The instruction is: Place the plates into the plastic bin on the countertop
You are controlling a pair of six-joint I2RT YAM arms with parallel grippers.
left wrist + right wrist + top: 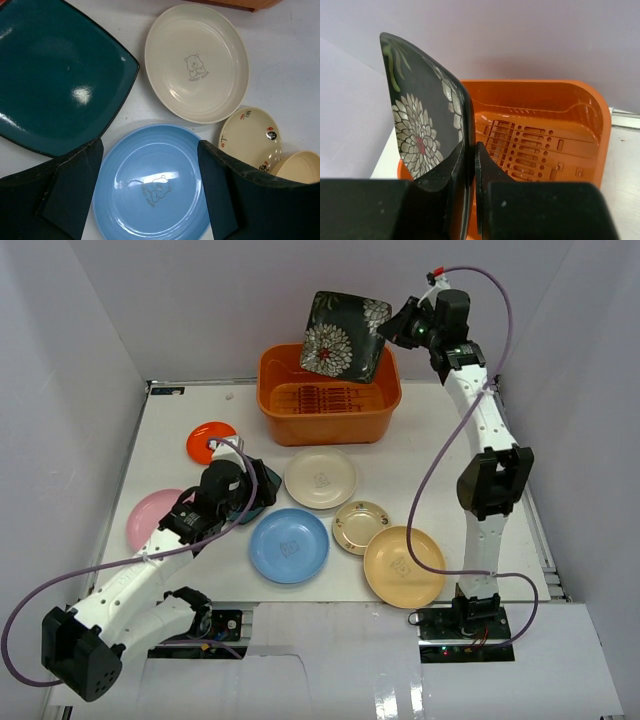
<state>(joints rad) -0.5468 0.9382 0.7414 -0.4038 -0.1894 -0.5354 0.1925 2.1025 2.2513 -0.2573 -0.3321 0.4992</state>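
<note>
The held square black flower plate goes down into the orange bin next, where my right gripper releases the plate's edge. The bin's slotted bottom shows bare below the plate.
My right gripper is shut on the edge of the square black flower plate, holding it tilted in the air above the orange plastic bin. In the right wrist view the plate stands on edge between my fingers, the bin's slotted bottom behind it. My left gripper is open and empty above the blue plate, which lies at the countertop's front middle. The dark teal square plate lies to its left.
On the white countertop lie the cream plate, small beige patterned plate, tan-yellow plate, orange-red plate and pink plate. White walls enclose the table.
</note>
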